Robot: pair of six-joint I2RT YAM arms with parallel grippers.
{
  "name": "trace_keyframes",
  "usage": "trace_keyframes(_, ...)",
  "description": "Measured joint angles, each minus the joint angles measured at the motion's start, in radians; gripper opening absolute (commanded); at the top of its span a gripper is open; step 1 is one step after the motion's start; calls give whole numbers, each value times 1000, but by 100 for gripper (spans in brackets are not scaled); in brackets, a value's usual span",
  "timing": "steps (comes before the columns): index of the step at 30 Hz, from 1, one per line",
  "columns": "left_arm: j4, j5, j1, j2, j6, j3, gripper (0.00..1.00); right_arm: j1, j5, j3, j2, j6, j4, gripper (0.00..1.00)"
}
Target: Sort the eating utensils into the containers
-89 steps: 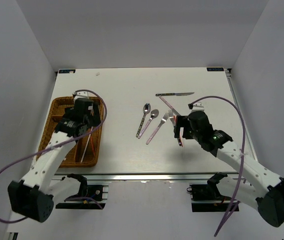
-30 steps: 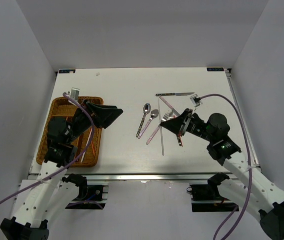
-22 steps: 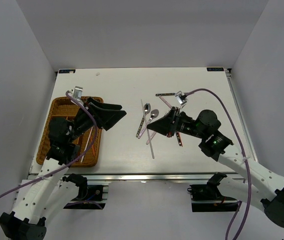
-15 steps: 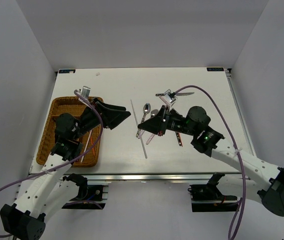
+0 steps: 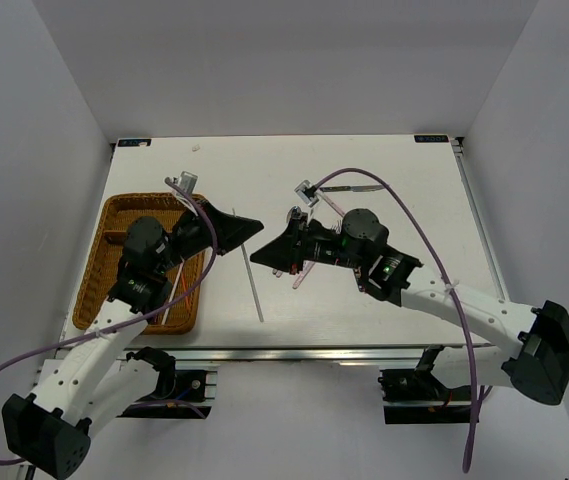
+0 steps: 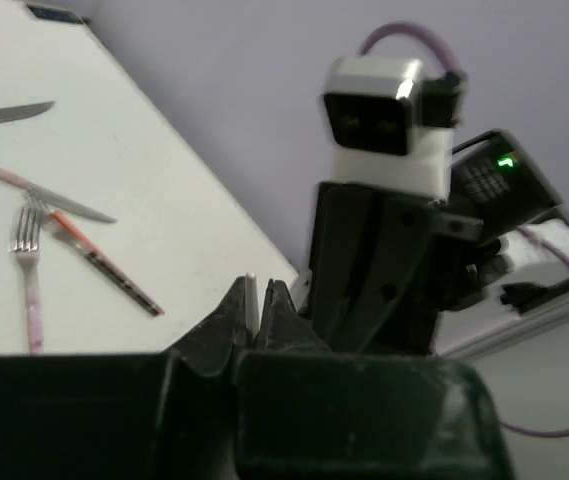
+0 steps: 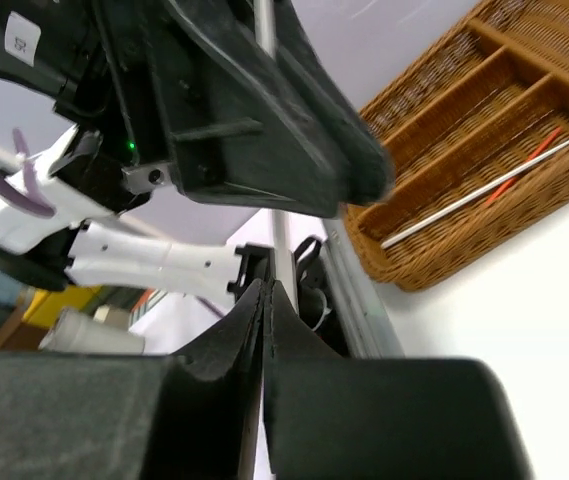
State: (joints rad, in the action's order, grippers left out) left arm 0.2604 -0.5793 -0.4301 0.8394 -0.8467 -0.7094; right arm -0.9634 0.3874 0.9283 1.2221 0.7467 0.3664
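My left gripper should next swing over the tray section that already holds chopsticks, below and to the left in the top view, then tip downward and let go.
Both arms meet above the table just right of the wicker tray point(image 5: 96, 262). A white chopstick point(image 5: 256, 296) hangs between them, slanting down toward the near edge. My left gripper point(image 5: 253, 227) is shut on its upper end; in the left wrist view the white tip point(image 6: 250, 298) shows between the closed jaws of the left gripper point(image 6: 256, 292). My right gripper point(image 5: 257, 252) pinches the same chopstick point(image 7: 277, 238) just below, and the jaws of the right gripper point(image 7: 267, 290) are all but touching. The tray point(image 7: 434, 262) holds a white chopstick point(image 7: 484, 204) and a red one point(image 7: 526, 164).
Loose cutlery lies on the table behind the right arm: a silver knife point(image 5: 356, 186), a pink-handled fork point(image 6: 28, 272), a pink-handled knife point(image 6: 26, 186) and a dark-handled fork with a red chopstick lying along it. The right arm hides part of this cutlery in the top view.
The right arm has carried the white chopstick leftward from the cutlery pile. The left arm has swung out from over the tray and closed its open jaws on the chopstick.
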Motion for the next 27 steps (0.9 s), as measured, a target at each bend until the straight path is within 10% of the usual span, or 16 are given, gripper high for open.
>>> trace_keyframes(2, -72, 24, -2, 9, 38, -24, 0, 0, -31, -1, -9, -5, -5, 45)
trace_keyframes(7, -360, 152, -2, 26, 175, -161, 0, 3, -166, -36, -124, -47, -75, 72)
trace_keyframes(17, -944, 998, -2, 291, 544, -508, 0, 27, -482, -112, -423, -172, -308, 80)
trace_keyframes(27, -1031, 1228, 2, 593, 680, -415, 0, 27, -569, -167, -476, -249, -444, 83)
